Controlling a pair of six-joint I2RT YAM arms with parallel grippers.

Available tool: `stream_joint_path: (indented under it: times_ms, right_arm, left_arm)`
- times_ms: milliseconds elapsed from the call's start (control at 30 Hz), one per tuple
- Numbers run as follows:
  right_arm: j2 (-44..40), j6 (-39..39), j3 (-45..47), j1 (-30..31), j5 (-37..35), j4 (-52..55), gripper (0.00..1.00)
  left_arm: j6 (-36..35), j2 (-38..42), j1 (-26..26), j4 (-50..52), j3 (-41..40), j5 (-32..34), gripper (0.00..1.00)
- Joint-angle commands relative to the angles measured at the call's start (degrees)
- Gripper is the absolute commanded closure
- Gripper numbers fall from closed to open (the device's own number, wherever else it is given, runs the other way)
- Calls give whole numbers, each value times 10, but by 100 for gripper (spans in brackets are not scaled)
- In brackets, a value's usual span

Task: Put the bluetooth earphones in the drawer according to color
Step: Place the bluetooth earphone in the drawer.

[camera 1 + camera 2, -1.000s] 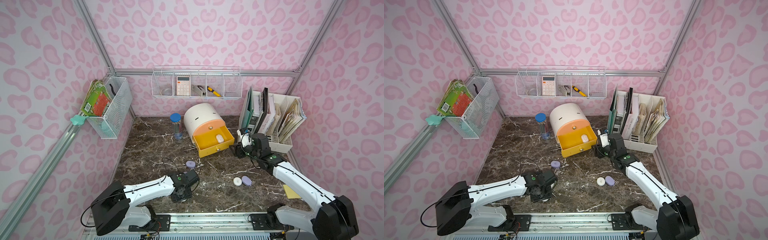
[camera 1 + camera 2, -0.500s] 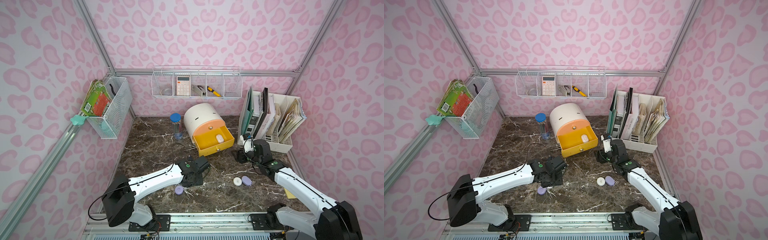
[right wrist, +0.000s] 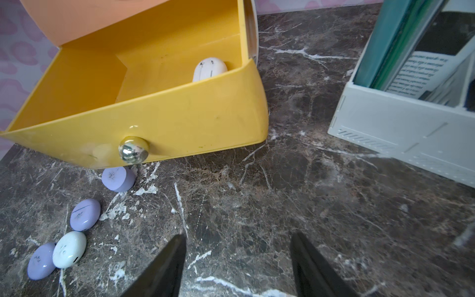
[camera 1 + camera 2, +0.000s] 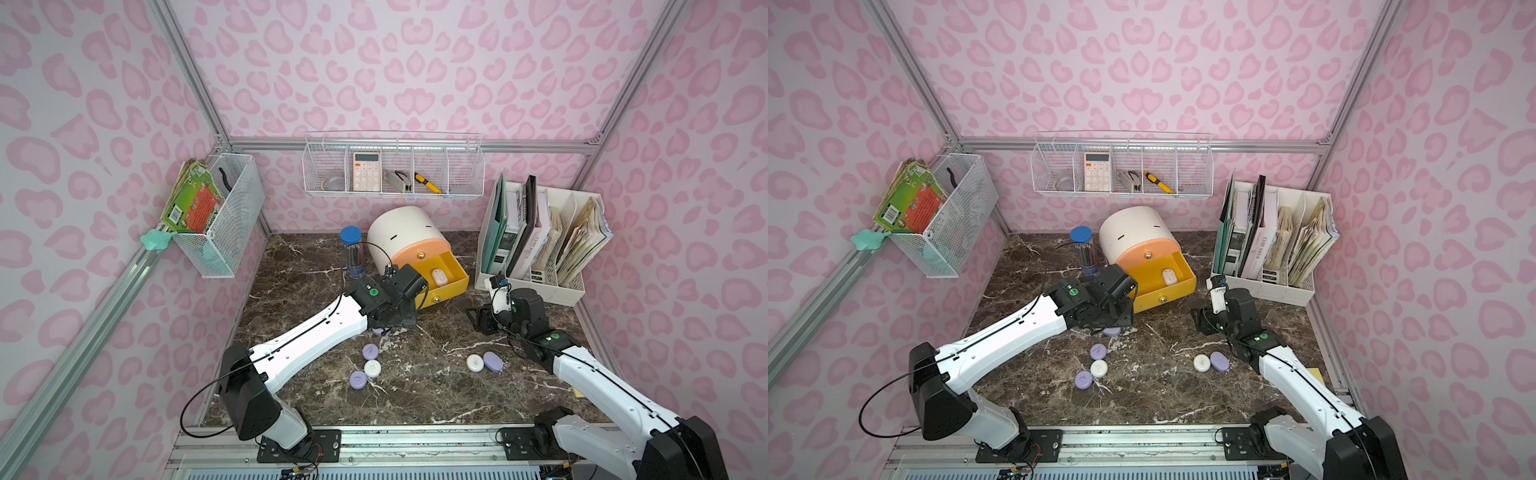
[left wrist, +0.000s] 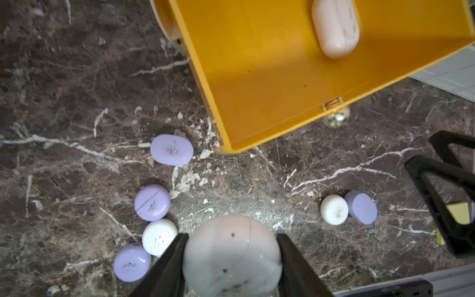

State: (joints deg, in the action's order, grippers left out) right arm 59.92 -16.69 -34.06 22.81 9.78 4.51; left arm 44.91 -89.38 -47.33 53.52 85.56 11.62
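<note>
My left gripper should next move outward over the bare bottom of the yellow drawer and release the case, because another white one is inside.
My left gripper is shut on a white earphone case, held above the marble just in front of the open yellow drawer; in a top view this gripper points down beside the drawer's front corner. One white case lies inside that drawer of the white arch-topped cabinet. Loose on the table are three purple cases and a white one, plus a white and purple pair. My right gripper stands open and empty over bare marble, right of the drawer.
A white file rack with folders stands at the back right, close to my right arm. A blue-capped pencil tube sits left of the cabinet. Wire baskets hang on the back and left walls. A yellow note lies at the right edge.
My left arm has swung from the front of the table up to the yellow drawer's corner, carrying the white case. My right gripper has drawn back from the drawer toward the front.
</note>
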Motion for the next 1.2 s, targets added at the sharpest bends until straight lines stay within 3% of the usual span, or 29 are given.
stream_joint_path:
  times_ms: [0, 267, 767, 1167]
  right_arm:
    - [-4, -7, 4, 1, 13, -20, 33]
    - [-6, -8, 14, 0, 42, -30, 32]
    - [-3, -24, 32, 1, 94, -56, 32]
    - [-4, -24, 39, 2, 110, -58, 31]
  left_arm:
    - [-57, -19, 15, 3, 38, 12, 51]
    - [-111, -77, 51, -39, 89, 20, 51]
    - [-126, -178, 75, -44, 168, -1, 49]
    - [-111, -161, 77, -24, 173, -26, 21]
